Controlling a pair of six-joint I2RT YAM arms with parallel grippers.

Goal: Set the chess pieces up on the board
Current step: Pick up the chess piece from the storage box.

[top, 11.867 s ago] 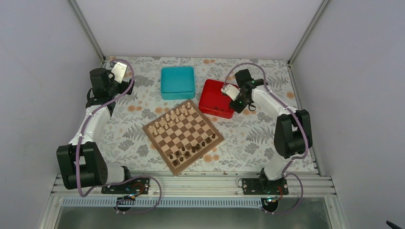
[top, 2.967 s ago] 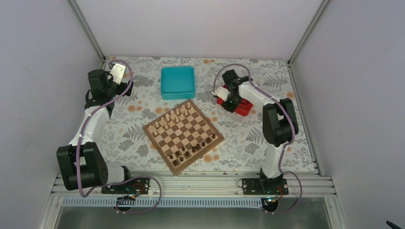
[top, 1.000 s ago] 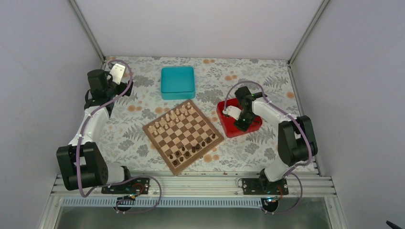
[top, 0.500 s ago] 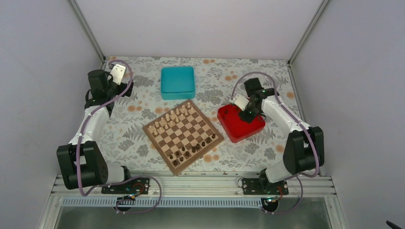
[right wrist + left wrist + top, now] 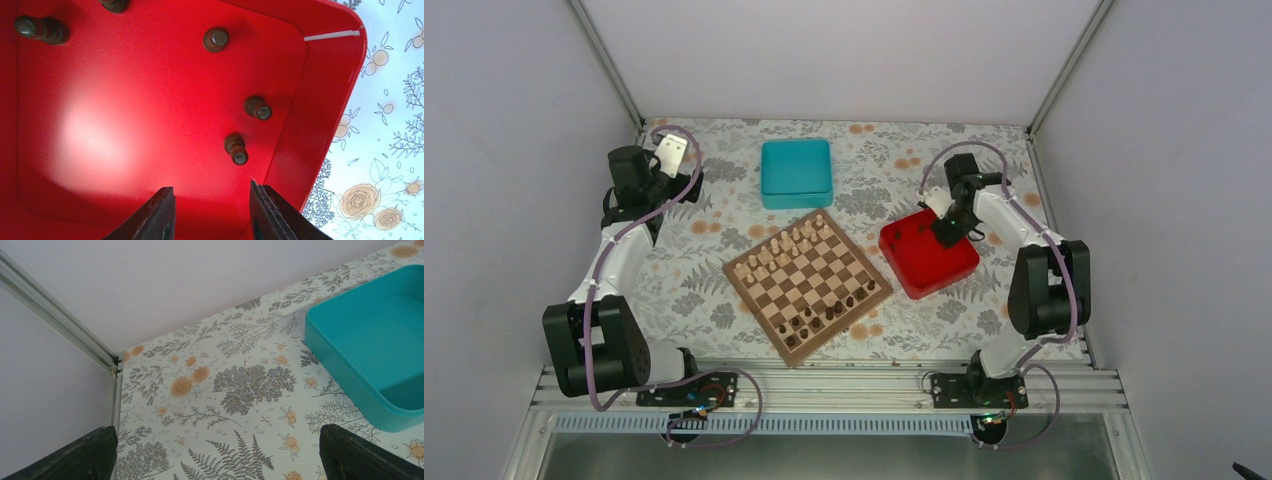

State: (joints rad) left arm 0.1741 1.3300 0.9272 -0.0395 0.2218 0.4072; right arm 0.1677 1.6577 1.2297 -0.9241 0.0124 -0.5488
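One dark chess piece stands on the tray's bottom closest to my open fingers, so next I need to lower my right gripper over the piece's upper part (image 5: 239, 156) and close.
The board (image 5: 809, 275) lies turned like a diamond at the table's middle. A row of dark chess pieces (image 5: 829, 312) stands along its near right side and pale ones (image 5: 784, 245) along the far left side. Several more dark chess pieces (image 5: 236, 148) lie and stand in the red tray (image 5: 924, 268) just right of the board. My right gripper (image 5: 944, 232) (image 5: 210, 187) hangs open over the tray's floor (image 5: 125, 125), near its far right rim, holding nothing. My left gripper (image 5: 674, 152) (image 5: 216, 430) is open and empty over the back left corner.
A teal box (image 5: 796, 172) (image 5: 380, 355) sits behind the board, to the right of my left gripper. White walls and a metal frame post (image 5: 60, 325) close off the back left corner. The tablecloth carries a fern and flower print.
My right gripper has opened and shifted back toward the red tray's far right rim. Before that, the tray was dragged from the back to beside the board. The left arm stayed still.
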